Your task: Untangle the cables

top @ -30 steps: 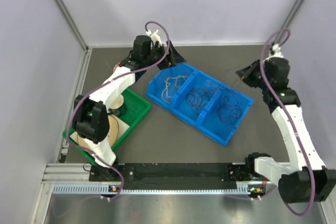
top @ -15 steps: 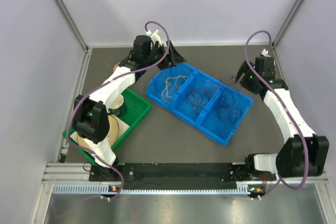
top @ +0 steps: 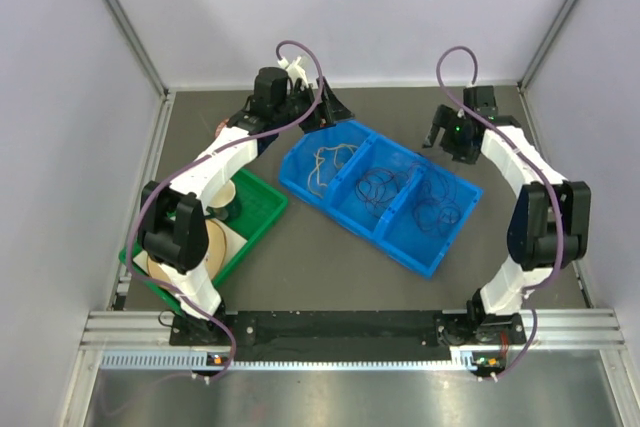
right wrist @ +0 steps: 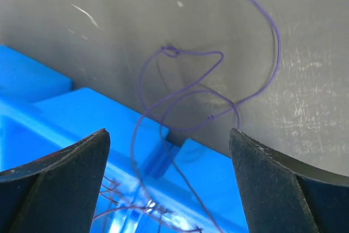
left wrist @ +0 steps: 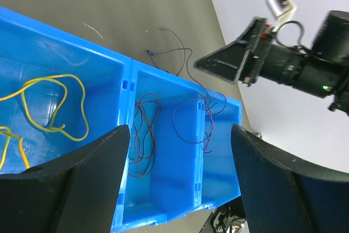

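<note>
The thin purple cable where it crosses the bin's far rim (top: 419, 157) (right wrist: 136, 168) is next, and my right gripper will go down onto it.
A blue three-compartment bin (top: 350, 219) lies slantwise mid-table. A yellow cable (top: 325, 162) sits in its left compartment. Dark purple cables (top: 380, 185) are coiled in the middle, and more (top: 435, 209) in the right one. My left gripper (top: 335, 107) hovers open over the bin's far left corner, nothing between its fingers (left wrist: 179, 130). My right gripper (top: 438, 137) stands open above the far right corner. Below it (right wrist: 169, 132) a thin purple cable (right wrist: 180, 53) loops from the bin (right wrist: 65, 113) over the rim onto the dark table, a small knot in it. No cable is held.
A green tray (top: 260, 222) at the left holds a tape roll (top: 190, 252) and a dark round cup (top: 225, 197). Grey walls close in the back and sides. A metal rail (top: 330, 352) runs along the near edge.
My right gripper has opened from shut and swung left from the right wall to the bin's far right corner. The left arm has not moved.
</note>
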Tool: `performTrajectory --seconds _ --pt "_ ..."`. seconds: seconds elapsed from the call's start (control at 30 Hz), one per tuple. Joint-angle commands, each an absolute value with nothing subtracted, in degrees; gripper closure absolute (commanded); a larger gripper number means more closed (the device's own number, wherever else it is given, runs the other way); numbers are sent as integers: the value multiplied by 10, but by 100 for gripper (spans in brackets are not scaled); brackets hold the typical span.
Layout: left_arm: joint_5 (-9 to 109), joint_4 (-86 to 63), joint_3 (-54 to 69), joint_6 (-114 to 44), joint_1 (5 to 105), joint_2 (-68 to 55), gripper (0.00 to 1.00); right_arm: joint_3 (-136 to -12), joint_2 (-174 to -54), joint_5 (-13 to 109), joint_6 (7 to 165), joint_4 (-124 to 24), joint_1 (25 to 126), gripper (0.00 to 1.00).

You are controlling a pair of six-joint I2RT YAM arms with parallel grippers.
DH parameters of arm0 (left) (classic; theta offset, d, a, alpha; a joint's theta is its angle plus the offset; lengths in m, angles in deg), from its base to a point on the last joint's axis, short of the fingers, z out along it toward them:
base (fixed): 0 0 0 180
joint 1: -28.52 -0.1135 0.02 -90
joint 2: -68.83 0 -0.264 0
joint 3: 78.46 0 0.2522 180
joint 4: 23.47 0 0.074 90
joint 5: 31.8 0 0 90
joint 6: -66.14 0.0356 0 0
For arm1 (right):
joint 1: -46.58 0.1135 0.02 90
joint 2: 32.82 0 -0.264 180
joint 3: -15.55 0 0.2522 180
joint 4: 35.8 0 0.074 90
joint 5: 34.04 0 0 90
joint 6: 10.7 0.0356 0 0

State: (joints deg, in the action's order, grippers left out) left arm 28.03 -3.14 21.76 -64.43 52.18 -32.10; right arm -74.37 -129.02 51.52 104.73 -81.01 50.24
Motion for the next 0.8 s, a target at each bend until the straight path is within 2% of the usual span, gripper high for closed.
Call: performTrajectory --seconds 0.0,0.2,0.27,0.33,0.37,0.4,0.43,0.6,0.77 --pt "284 -48 216 -636 520 -293 20 -766 -1325 512 1035 -831 505 11" --pt "282 -46 215 -636 520 -293 20 -777 -1373 516 1050 -827 505 9" --pt "285 -43 214 -632 520 -289 20 -778 -1377 508 1056 -821 505 14" --pt "287 -41 214 -630 519 -288 20 -783 -1375 518 1061 -812 506 38" --pt "289 -40 213 -629 520 -287 20 -784 -1374 527 1062 -809 505 70" --pt "290 -40 213 -628 520 -285 20 -787 -1372 533 1066 -809 504 88" --pt "291 -40 210 -626 520 -284 20 -793 -1371 533 1069 -809 498 100" --pt "296 -35 209 -619 519 -280 20 -806 -1328 535 1072 -809 486 100" --pt "303 -30 209 -613 518 -278 20 -810 -1213 535 1073 -809 484 100"
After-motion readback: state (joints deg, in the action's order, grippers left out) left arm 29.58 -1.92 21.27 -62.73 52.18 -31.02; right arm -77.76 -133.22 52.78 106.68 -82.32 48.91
